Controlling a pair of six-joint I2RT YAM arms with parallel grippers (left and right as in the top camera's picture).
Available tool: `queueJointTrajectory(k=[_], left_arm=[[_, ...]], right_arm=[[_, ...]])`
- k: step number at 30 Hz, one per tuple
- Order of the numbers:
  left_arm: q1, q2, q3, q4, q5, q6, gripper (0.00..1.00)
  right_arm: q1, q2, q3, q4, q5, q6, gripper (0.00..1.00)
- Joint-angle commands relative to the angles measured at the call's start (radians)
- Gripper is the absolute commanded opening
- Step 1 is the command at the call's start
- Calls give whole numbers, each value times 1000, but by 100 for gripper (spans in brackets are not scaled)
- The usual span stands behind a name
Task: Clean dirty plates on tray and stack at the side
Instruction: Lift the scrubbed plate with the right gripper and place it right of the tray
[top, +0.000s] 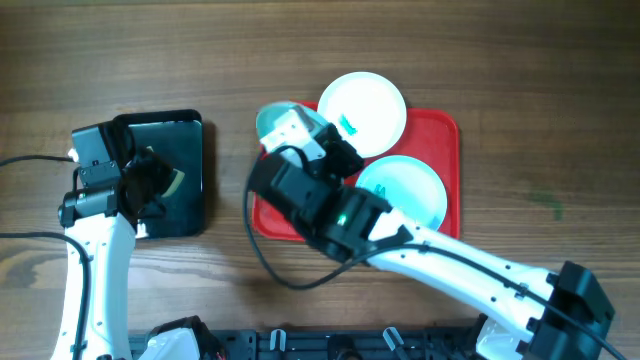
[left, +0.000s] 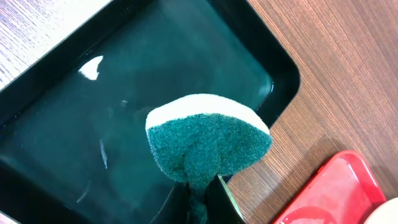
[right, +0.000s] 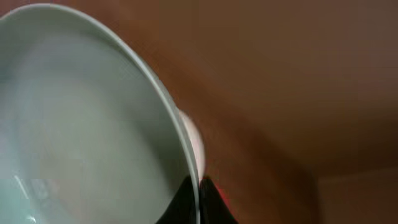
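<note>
Next, my right gripper will carry the plate past the red tray (top: 450, 130) and down, then release it, as bare tabletop lies to the right of the tray in the overhead view.
My right gripper (top: 287, 130) is shut on the rim of a pale blue plate (top: 271, 117), held tilted over the left end of the red tray (top: 450, 130). The right wrist view shows that plate (right: 81, 124) face-on, its rim pinched in the gripper (right: 198, 194). A white plate (top: 362, 108) with a green smear and a second pale blue plate (top: 405, 190) lie on the tray. My left gripper (top: 160, 186) hovers over the black tray (top: 190, 135), shut on a green sponge (left: 208, 140) that sticks out past the gripper (left: 199, 196).
The black tray (left: 62, 124) lies left of the red tray (left: 339, 190), with a strip of bare wooden table between them. My right arm crosses the table's front right, over the red tray's near edge. Cables trail along the left side.
</note>
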Motion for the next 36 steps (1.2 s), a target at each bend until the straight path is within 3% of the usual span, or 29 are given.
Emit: queueJointTrajectory(k=[1, 4, 8, 11, 14, 16, 19, 23, 27, 31, 36], left_arm=[[6, 3, -1, 2, 16, -3, 4], [6, 3, -1, 1, 16, -3, 4], [6, 3, -1, -2, 20, -3, 4], [6, 3, -2, -2, 20, -3, 4], [6, 3, -2, -2, 24, -3, 4], [6, 3, -3, -2, 24, -3, 4], [6, 3, -3, -4, 27, -3, 4], [6, 3, -3, -5, 27, -3, 4], [6, 3, -3, -5, 27, -3, 4], [5, 3, -3, -5, 27, -3, 4], [5, 3, -3, -5, 38, -3, 4]], right_arm=[[42, -17, 21, 201, 291, -332, 4], [57, -17, 21, 312, 310, -389, 4], [39, -16, 20, 122, 240, -109, 4], [-20, -16, 20, -126, -200, 239, 4], [-178, -17, 20, -192, -627, 501, 4], [-309, -19, 20, -213, -798, 585, 4], [-520, -19, 20, -300, -925, 600, 4], [-861, -18, 20, -442, -945, 595, 4], [-1146, -18, 19, -481, -985, 550, 4], [-1309, -16, 13, -463, -976, 539, 4], [-1408, 23, -66, -359, -877, 615, 4]])
